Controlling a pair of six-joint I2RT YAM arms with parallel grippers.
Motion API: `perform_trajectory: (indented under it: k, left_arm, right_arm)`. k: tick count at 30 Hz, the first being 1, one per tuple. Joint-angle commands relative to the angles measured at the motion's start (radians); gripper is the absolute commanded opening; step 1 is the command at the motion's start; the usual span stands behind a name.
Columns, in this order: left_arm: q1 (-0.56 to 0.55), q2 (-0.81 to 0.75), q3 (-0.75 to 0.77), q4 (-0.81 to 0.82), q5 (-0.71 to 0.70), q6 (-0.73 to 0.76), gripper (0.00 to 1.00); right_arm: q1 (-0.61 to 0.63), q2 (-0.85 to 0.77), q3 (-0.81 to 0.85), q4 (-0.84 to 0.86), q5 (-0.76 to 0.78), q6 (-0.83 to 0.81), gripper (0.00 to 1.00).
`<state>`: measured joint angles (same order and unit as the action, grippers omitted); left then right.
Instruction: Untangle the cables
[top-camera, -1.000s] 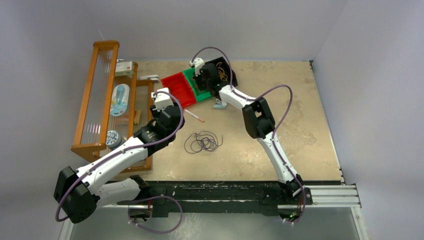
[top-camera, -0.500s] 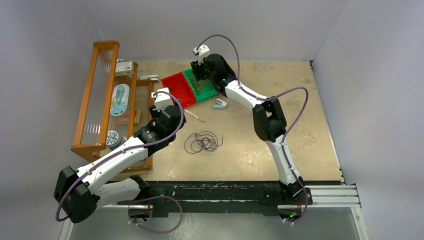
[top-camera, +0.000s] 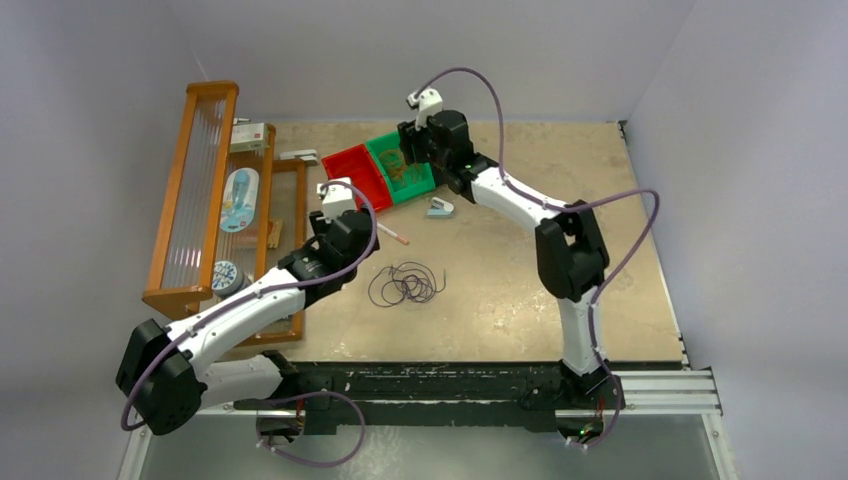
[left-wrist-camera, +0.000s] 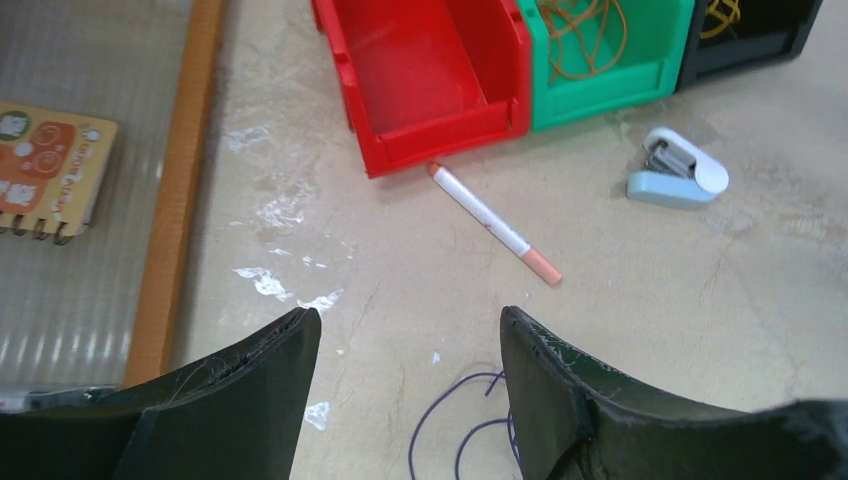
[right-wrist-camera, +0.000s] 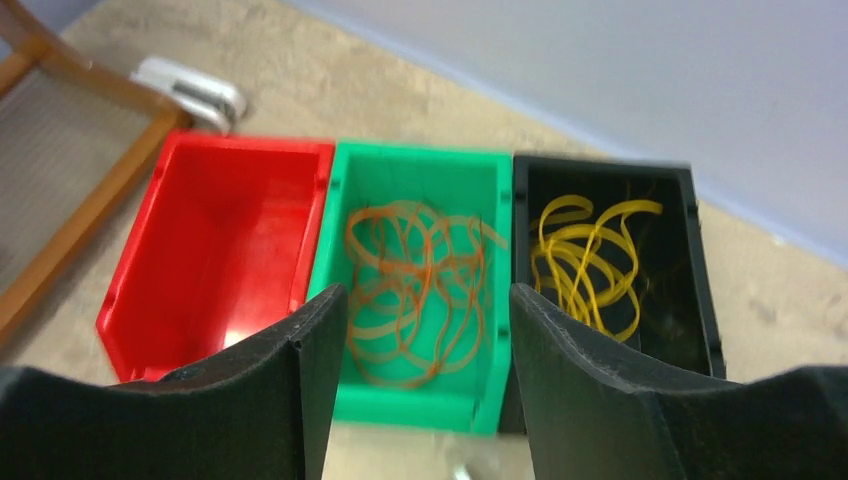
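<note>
My left gripper should next go down, moving right in the top view, onto the purple cable's upper end (top-camera: 391, 268) (left-wrist-camera: 492, 385), which is below it and sticks out at the far edge of the tangle.
A tangle of thin purple cables (top-camera: 405, 283) lies on the tan table; its top loops (left-wrist-camera: 470, 420) show in the left wrist view, just below my fingertips. My left gripper (top-camera: 358, 240) (left-wrist-camera: 410, 315) hovers left of the tangle, open and empty. My right gripper (top-camera: 410, 160) (right-wrist-camera: 425, 290) is open and empty above the bins at the back. Under it the green bin (right-wrist-camera: 345, 175) holds orange cables (right-wrist-camera: 415, 290). The black bin (right-wrist-camera: 700, 260) holds yellow cables (right-wrist-camera: 590, 260). The red bin (right-wrist-camera: 215, 250) holds nothing.
A white pen with an orange cap (top-camera: 390, 233) (left-wrist-camera: 495, 225) lies between the red bin and the tangle. A pale blue stapler (top-camera: 439, 207) (left-wrist-camera: 678, 172) sits before the bins. A wooden rack (top-camera: 215, 200) with a notebook (left-wrist-camera: 45, 170) fills the left side.
My right gripper has opened, and that arm has drawn back to the right above the bins. My left gripper has shifted slightly right, toward the pen. The purple tangle has not moved.
</note>
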<state>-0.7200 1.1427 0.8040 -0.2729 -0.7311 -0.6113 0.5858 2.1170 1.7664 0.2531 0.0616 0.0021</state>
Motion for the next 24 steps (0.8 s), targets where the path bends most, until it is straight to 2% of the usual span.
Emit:
perform_trajectory:
  k: [1,7,13,19,24]
  left_arm:
    - [0.005,0.041,0.038,0.055,0.116,0.037,0.66]
    - [0.004,0.093,0.023,0.067,0.226,0.022,0.66]
    - [0.004,0.162,0.055,-0.021,0.361,-0.059,0.61]
    - [0.004,0.236,0.051,-0.034,0.493,-0.098,0.51]
    - [0.004,0.276,0.048,-0.011,0.5,-0.098,0.5]
  right_arm:
    - [-0.011,-0.236,-0.162,0.008,0.007,0.084,0.63]
    - [-0.025,-0.485,-0.469,-0.064,-0.009,0.204,0.63]
    - [-0.025,-0.591,-0.694,-0.07,-0.059,0.327,0.61]
    - [-0.026,-0.574,-0.752,-0.052,-0.111,0.366,0.57]
    - [-0.025,-0.559,-0.756,-0.039,-0.113,0.362,0.56]
